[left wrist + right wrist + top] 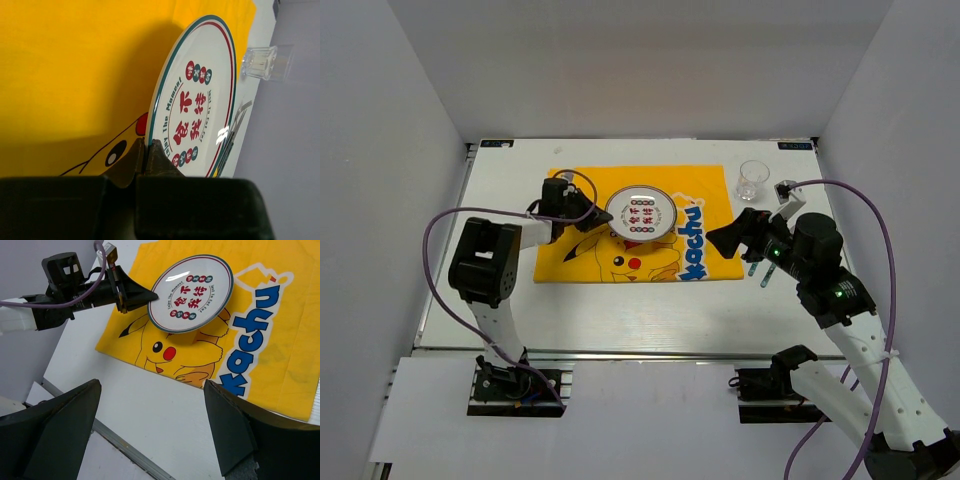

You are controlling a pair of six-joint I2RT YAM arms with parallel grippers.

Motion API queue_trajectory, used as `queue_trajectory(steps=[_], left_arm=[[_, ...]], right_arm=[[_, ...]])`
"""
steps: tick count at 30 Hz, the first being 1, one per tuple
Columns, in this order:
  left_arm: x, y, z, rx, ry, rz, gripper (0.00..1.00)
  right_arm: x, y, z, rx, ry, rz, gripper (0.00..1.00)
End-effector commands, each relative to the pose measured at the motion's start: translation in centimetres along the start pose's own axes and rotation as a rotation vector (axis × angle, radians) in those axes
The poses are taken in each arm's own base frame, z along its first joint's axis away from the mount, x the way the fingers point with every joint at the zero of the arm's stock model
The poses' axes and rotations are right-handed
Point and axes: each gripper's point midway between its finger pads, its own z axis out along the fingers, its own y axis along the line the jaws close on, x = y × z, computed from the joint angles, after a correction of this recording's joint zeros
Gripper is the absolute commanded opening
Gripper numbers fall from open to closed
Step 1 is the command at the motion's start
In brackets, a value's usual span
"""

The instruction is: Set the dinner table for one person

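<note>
The left gripper moves down next until the still-raised plate sits on the shadowed cloth below the gripper, then releases the plate's rim.
A round white plate (640, 214) with red characters is over the middle of the yellow Pikachu cloth (700, 180) on the white dinner table (620, 320). My left gripper (596, 216) is shut on the plate's left rim; the left wrist view shows the jaws pinching the rim (146, 150). The plate (200, 100) casts a broad shadow and looks slightly raised. My right gripper (728, 238) is open and empty above the cloth's right edge. In the right wrist view, its fingertips (80, 410) frame bare table (150, 390), with the plate (192, 292) farther away.
A clear glass (752, 180) stands on the table right of the cloth, also in the left wrist view (265, 62). Metal cutlery (758, 270) lies under my right arm; a fork (235, 125) shows past the plate. White walls enclose three sides.
</note>
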Motion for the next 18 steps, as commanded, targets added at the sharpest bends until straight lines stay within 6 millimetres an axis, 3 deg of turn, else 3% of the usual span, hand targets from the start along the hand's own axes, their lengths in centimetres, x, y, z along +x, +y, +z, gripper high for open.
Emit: queue_trajectory(steps=[1,6,11,15,16,18], left_arm=[[-0.4,-1.1,-0.1,0.035,-0.010,0.029,0.00],[0.5,0.7,0.5,-0.008,0.015,0.004,0.00],[0.8,1.0,0.4,-0.047,0.021,0.005,0.00],[1.1,1.2,0.2,-0.066,0.015,0.015,0.22],[1.1,1.1,0.1,-0.067,0.015,0.012,0.35],[1.1,1.3,0.1,-0.085,0.018,0.008,0.44]], right_arm=[[-0.5,0.1,-0.3,-0.003,-0.021,-0.034,0.89],[-0.5,0.0,-0.3,0.000,-0.018,-0.039,0.89],[-0.5,-0.1,-0.3,0.008,-0.022,-0.042,0.89],[-0.3,0.1,-0.2,-0.013,-0.011,-0.039,0.89],[-0.2,0.2,-0.1,-0.015,-0.008,-0.036,0.89],[-0.1,0.1,-0.1,-0.013,-0.006,-0.034,0.89]])
